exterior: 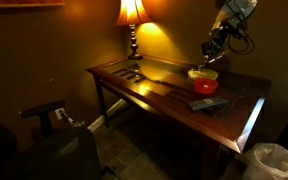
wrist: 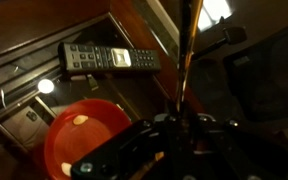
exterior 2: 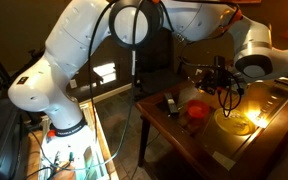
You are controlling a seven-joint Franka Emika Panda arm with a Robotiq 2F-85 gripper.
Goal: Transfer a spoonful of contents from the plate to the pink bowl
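Next, my gripper tilts the spoon upright and lowers it toward the lamp to release it, since the bare tabletop (exterior: 188, 82) beside the bowl lies below, that way.
The reddish-pink bowl (wrist: 79, 135) sits on the dark wooden table, seen at lower left in the wrist view and in both exterior views (exterior: 205, 87) (exterior 2: 197, 110). A yellow plate (exterior 2: 234, 122) stands beside it, lit by the lamp; it also shows in an exterior view (exterior: 201, 73). My gripper (wrist: 181, 125) is shut on a thin spoon (wrist: 185, 55), whose shaft runs straight away from the jaws. The gripper hangs above the plate and bowl (exterior 2: 220, 76) (exterior: 214, 46). The spoon's bowl end shows against the yellow plate's rim in the first exterior view.
A black remote control (wrist: 109, 59) lies on the table next to the bowl (exterior 2: 171, 103) (exterior: 209, 103). A lit table lamp (exterior: 132, 12) stands at the table's far end. The table's edge (exterior: 246, 125) is close to the bowl.
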